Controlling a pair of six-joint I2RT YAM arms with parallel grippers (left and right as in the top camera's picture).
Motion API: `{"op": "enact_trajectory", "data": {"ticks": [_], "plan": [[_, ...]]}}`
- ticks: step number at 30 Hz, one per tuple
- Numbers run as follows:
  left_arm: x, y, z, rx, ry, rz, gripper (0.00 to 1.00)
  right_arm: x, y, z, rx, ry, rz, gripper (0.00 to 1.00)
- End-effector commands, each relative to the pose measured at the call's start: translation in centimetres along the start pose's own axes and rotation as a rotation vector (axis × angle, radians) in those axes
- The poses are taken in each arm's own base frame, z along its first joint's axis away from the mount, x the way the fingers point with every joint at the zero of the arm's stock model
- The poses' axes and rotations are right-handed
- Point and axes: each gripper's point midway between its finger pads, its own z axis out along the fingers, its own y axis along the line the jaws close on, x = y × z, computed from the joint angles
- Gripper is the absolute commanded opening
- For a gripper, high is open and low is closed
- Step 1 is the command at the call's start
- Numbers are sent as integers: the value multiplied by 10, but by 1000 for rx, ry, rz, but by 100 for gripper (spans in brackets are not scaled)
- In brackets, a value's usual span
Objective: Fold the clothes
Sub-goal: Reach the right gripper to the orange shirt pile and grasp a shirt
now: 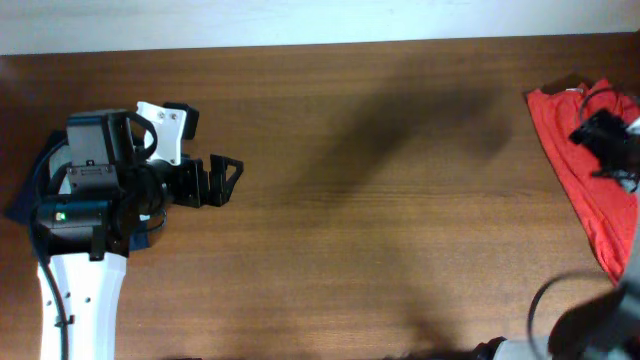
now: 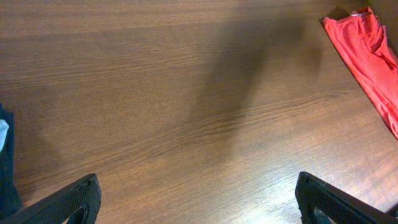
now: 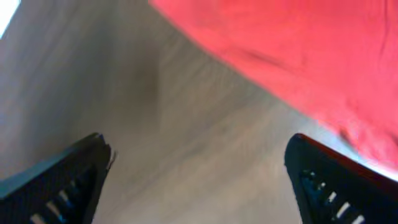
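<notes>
My right gripper moves down to the right in the overhead view, onto the shirt's red fabric [image 1: 592, 170] [image 3: 329, 56] below it next, because the gripper's fingers span bare wood.
An orange-red T-shirt [image 1: 590, 190] lies crumpled at the table's far right edge, partly cut off by the frame. My right gripper [image 1: 594, 137] hovers over the shirt's upper left part. In the right wrist view its jaws [image 3: 199, 183] stand wide apart over bare wood, and the shirt [image 3: 292, 56] fills the upper right and reaches the right finger [image 3: 336, 186]. My left gripper [image 1: 228, 182] is far away at the left, open and pointing right. Between its fingers [image 2: 68, 202] there is only bare table, and the shirt [image 2: 370, 59] shows in the far top right corner.
A dark navy garment [image 1: 20, 200] lies under the left arm at the table's left edge, seen as a navy garment sliver [image 2: 5, 165] in the left wrist view. The brown wooden table [image 1: 380, 200] spans the space between the arms. A pale wall strip runs along the back.
</notes>
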Motion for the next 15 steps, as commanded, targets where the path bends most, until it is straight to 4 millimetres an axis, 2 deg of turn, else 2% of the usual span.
{"op": "enact_trajectory", "data": {"ticks": [1, 5, 7, 13, 15], "plan": [[-5, -5, -4, 15, -16, 5, 99, -25, -4, 24, -17, -10, 25, 90], [-3, -5, -4, 16, -10, 2, 99, -53, -23, 72, -3, -35, 43, 89], [-2, -5, -4, 16, -4, -1, 99, -62, -27, 87, -18, -56, 7, 89], [3, -6, -4, 17, 15, -11, 99, -82, -38, 113, -15, -126, -142, 90], [3, -6, -4, 17, 14, -11, 99, -84, -49, 121, 25, -136, -179, 91]]}}
